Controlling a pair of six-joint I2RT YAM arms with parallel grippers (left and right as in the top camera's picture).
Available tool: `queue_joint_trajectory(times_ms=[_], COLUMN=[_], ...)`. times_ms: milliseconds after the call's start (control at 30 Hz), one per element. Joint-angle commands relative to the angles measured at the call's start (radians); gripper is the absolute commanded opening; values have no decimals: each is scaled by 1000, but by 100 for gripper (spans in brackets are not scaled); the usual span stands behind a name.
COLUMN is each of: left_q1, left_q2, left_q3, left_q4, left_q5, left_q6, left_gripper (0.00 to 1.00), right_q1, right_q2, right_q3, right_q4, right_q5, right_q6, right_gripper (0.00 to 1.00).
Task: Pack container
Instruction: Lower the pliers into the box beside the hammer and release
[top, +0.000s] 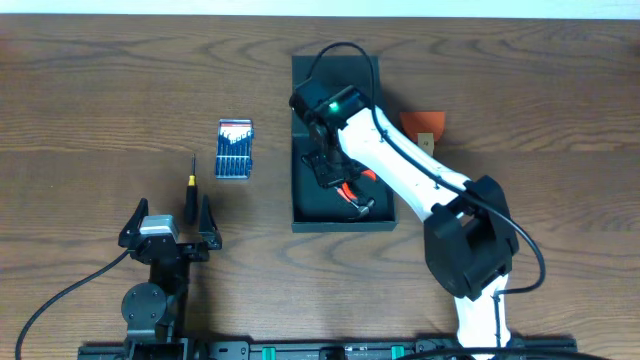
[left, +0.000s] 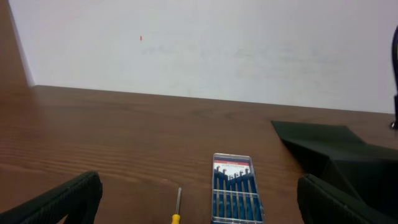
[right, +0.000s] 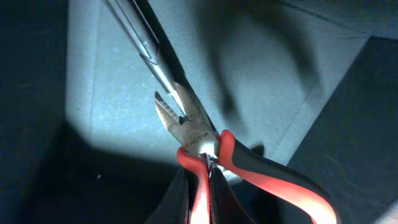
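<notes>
The pliers will next go deeper into the container (top: 320, 222) in my right gripper. My right gripper will then let go of them on the container's bottom beside the long metal tool.
The container (top: 320, 222), a dark box with its flap lid open toward the far side, lies at the table's middle; its lid edge (left: 336, 149) shows at the right of the left wrist view. My right gripper (top: 332, 172) reaches down inside it, shut on one red handle of the pliers (top: 354, 196). In the right wrist view the pliers (right: 186, 127) point at the box floor, with the gripper (right: 203, 171) clamped on the left handle. My left gripper (top: 171, 215) stands open near the front left, nothing between its fingers (left: 68, 199).
A yellow-and-black screwdriver (top: 192, 190) lies just ahead of the left gripper, its tip (left: 178, 198) visible. A small blue screwdriver-set case (top: 235, 150) (left: 233, 190) lies left of the box. A long metal tool (right: 140, 37) rests inside the box. An orange object (top: 425, 125) sits right of it.
</notes>
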Motion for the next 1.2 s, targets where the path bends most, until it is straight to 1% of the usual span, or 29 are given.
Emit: queue_joint_trajectory(times_ms=[0, 433, 500, 533, 567, 600, 700, 767, 967, 1167], left_q1=[-4, -4, -4, -4, -4, -4, -4, -4, -4, -4], left_q2=[-6, -6, -6, -6, -6, -6, -6, -6, -6, -6], left_q3=[-9, -9, -9, -9, -9, -9, -9, -9, -9, -9], left_q4=[4, 4, 4, 5, 4, 4, 4, 4, 4, 4], left_q5=[3, 3, 3, 3, 3, 3, 3, 3, 3, 3], left_q6=[9, 9, 9, 9, 9, 9, 9, 9, 9, 9], left_gripper=[99, 99, 99, 99, 98, 98, 99, 99, 99, 99], right_q1=[13, 8, 4, 2, -1, -3, -3, -3, -3, -21], right_q2=[14, 17, 17, 17, 17, 17, 17, 17, 17, 17], right_q3=[-22, -200, -216, -219, -220, -220, -220, -220, -196, -49], right_q4=[19, 166, 178, 180, 180, 180, 183, 183, 170, 80], right_q5=[14, 14, 14, 14, 14, 14, 14, 14, 2, -1], right_q6=[17, 17, 17, 17, 17, 13, -6, -6, -17, -40], right_gripper=[1, 1, 6, 15, 29, 35, 48, 51, 50, 52])
